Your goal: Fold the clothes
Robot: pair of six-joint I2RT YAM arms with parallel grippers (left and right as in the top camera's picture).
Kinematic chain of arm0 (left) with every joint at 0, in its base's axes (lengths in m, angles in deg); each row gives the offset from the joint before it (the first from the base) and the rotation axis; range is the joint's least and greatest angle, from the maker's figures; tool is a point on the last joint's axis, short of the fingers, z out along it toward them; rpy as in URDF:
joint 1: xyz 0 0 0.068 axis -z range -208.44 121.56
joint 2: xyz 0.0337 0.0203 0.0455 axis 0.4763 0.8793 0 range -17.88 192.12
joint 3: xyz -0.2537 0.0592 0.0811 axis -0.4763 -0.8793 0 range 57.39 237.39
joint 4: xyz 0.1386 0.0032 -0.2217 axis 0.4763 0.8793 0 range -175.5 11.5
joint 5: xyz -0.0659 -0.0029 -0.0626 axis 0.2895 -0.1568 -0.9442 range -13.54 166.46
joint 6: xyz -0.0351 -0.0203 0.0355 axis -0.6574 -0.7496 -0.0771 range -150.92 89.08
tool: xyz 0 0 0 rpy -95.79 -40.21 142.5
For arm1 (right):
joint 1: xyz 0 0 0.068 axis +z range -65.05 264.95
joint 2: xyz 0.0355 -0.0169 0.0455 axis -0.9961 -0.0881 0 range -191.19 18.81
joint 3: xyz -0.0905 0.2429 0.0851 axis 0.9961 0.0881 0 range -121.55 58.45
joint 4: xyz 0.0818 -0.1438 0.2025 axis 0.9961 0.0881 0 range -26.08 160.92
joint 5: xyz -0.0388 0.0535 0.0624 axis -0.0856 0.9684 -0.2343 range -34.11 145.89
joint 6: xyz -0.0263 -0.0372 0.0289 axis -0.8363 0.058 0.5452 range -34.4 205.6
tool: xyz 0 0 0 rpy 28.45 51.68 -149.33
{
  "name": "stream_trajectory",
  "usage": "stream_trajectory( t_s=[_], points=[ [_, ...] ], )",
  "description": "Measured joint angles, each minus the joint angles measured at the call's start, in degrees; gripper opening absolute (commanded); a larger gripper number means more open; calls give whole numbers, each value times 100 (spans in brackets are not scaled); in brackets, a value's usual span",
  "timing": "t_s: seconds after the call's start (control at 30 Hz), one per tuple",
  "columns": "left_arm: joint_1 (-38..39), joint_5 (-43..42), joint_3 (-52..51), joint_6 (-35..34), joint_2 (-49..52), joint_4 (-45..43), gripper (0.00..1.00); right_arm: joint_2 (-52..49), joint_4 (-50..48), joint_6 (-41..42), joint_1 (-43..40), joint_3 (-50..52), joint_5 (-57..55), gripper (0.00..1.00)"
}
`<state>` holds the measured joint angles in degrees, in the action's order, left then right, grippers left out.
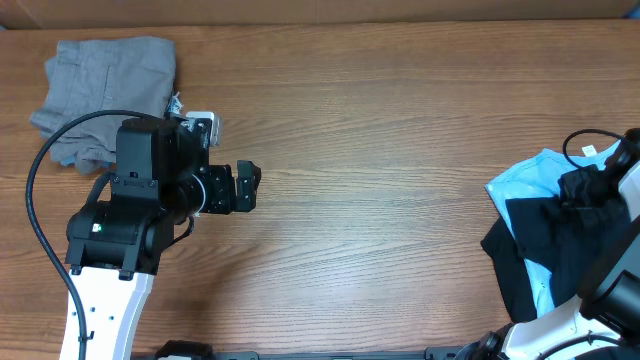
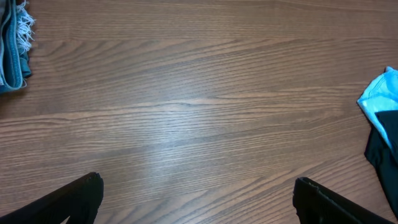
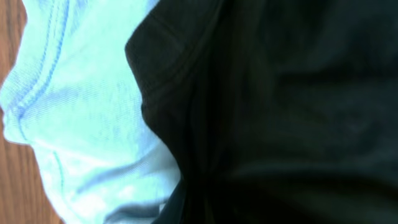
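Note:
I will next lift the black T-shirt by its hem with my right gripper, and then I will swing it outward over the table's empty middle to open it.
A black T-shirt [image 1: 530, 265] lies crumpled on a light blue T-shirt [image 1: 530, 180] at the table's right edge. Both fill the right wrist view, black [image 3: 292, 112] beside light blue [image 3: 81, 106], very close to the camera. My right gripper [image 1: 588, 190] is down on this pile, its fingers hidden by fabric. Grey folded garments [image 1: 105, 90] lie at the far left corner. My left gripper [image 1: 246, 187] is open and empty over bare wood, right of the grey garments. Its two fingers show wide apart in the left wrist view [image 2: 199, 202].
The wooden table [image 1: 380, 150] spans the view. The left wrist view shows a frayed garment edge [image 2: 12, 50] at top left and the light blue shirt [image 2: 380, 102] at the right edge. A black cable [image 1: 40, 190] loops beside the left arm.

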<state>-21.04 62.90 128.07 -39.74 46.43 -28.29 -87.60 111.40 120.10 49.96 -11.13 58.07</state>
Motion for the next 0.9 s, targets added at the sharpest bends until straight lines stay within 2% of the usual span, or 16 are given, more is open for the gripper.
stream_trajectory(
  t_s=[0.23, 0.4, 0.5, 0.7, 0.83, 0.9],
  points=[
    [0, 0, 0, 2, 0, 4, 100, 214, 647, -142, 0, -964, 149, 4],
    [0, 0, 0, 0, 0, 7, 100, 973, 699, -496, 127, -1283, 557, 4],
    [0, -2, 0, 2, 0, 13, 100, 1436, 654, -686, 496, -1335, 728, 4],
    [-2, 4, 142, 0, -70, 107, 100, 1941, 341, -986, 2116, -1388, 1019, 4],
    [0, 299, 717, 0, -317, 422, 100, 1963, 55, -1073, 3633, -1405, 1128, 4],
    [0, 588, 1102, 0, -483, 605, 100, 1963, -133, -1084, 4540, -1405, 1145, 8]
  ],
)
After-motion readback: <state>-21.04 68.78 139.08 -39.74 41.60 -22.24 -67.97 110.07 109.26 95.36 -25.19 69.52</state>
